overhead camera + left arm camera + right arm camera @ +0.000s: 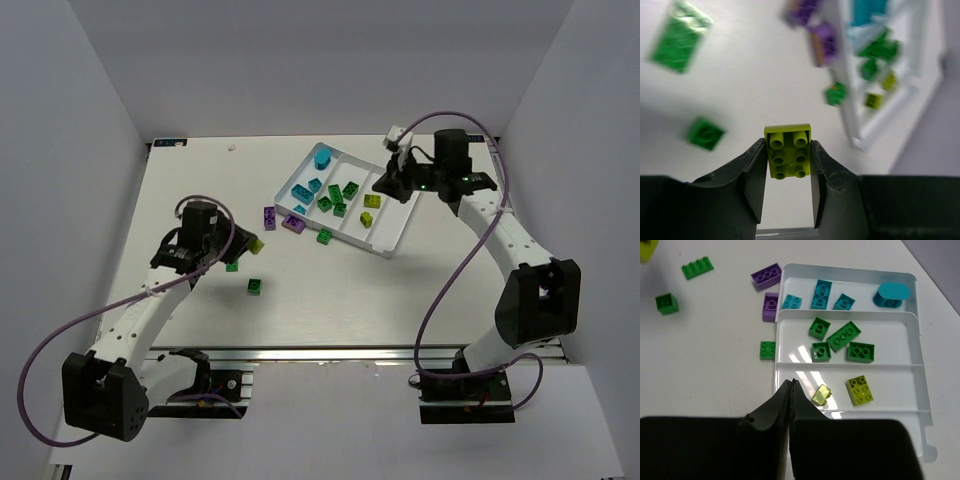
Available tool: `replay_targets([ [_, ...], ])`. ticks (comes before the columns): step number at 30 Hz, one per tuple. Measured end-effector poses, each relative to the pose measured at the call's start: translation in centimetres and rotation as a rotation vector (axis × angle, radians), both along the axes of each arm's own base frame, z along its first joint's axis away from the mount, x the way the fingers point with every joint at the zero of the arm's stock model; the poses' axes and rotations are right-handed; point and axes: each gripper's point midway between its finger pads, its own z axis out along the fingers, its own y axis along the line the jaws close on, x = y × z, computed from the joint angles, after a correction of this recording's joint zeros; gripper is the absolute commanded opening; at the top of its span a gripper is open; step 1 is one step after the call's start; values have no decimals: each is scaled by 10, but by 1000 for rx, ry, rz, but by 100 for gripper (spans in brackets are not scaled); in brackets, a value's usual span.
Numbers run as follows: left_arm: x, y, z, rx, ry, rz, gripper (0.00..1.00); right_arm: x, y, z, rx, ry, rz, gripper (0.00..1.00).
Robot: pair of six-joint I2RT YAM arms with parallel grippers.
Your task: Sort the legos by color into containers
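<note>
The yellow-green brick will next go to the right in the top view with my left gripper, then down over the tray section whose yellow-green bricks match [370, 209] [882, 91].
My left gripper [250, 243] is shut on a yellow-green brick [788, 150] and holds it above the table, left of the white tray [391, 250]. My right gripper [791, 382] is shut with nothing in it and hovers over the tray's near end [384, 184]. The tray [850, 269] holds several cyan bricks [822, 293] in one compartment. Several green bricks [843, 335] lie in the compartment beside it, and two yellow-green bricks [860, 389] in the third. Two purple bricks [269, 217] and a green brick [325, 236] lie just outside the tray.
Two more green bricks [232, 265] [256, 287] lie on the table near my left gripper. They also show in the left wrist view [705, 133]. White walls enclose the table on the left, back and right.
</note>
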Motion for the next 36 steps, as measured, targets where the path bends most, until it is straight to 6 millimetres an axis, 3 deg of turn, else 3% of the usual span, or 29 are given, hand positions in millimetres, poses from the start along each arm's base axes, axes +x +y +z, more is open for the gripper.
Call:
replay_targets([
  [3,24,-38,22,-81,-140,-161,0,13,-19,12,58,28,-65,0],
  [5,36,-73,21,-95,-158,-296,0,18,-28,15,82,44,-96,0],
  [9,75,-166,26,-89,-223,-589,0,20,-33,18,109,68,-114,0],
  [12,103,-223,29,-68,-292,-739,0,18,-34,14,121,88,-115,0],
  [16,126,-269,24,-38,-355,-841,1,12,-36,6,124,118,-119,0],
  [20,140,-287,0,-1,-338,-872,13,8,-41,4,129,130,-132,0],
  [21,144,-290,-8,14,-327,-872,20,7,-42,4,130,131,-132,0],
  [25,149,-290,-41,72,-263,-862,35,7,-44,5,132,128,-133,6],
  [28,150,-286,-56,106,-225,-848,50,7,-44,5,130,125,-127,18],
  [30,150,-283,-59,120,-210,-842,52,6,-44,4,125,121,-119,24],
  [34,150,-285,-57,125,-215,-840,62,0,-43,0,115,126,-89,53],
  [35,150,-286,-55,125,-218,-840,71,-2,-42,-1,111,128,-72,56],
  [36,150,-286,-55,126,-220,-841,72,-3,-41,-2,108,128,-58,59],
])
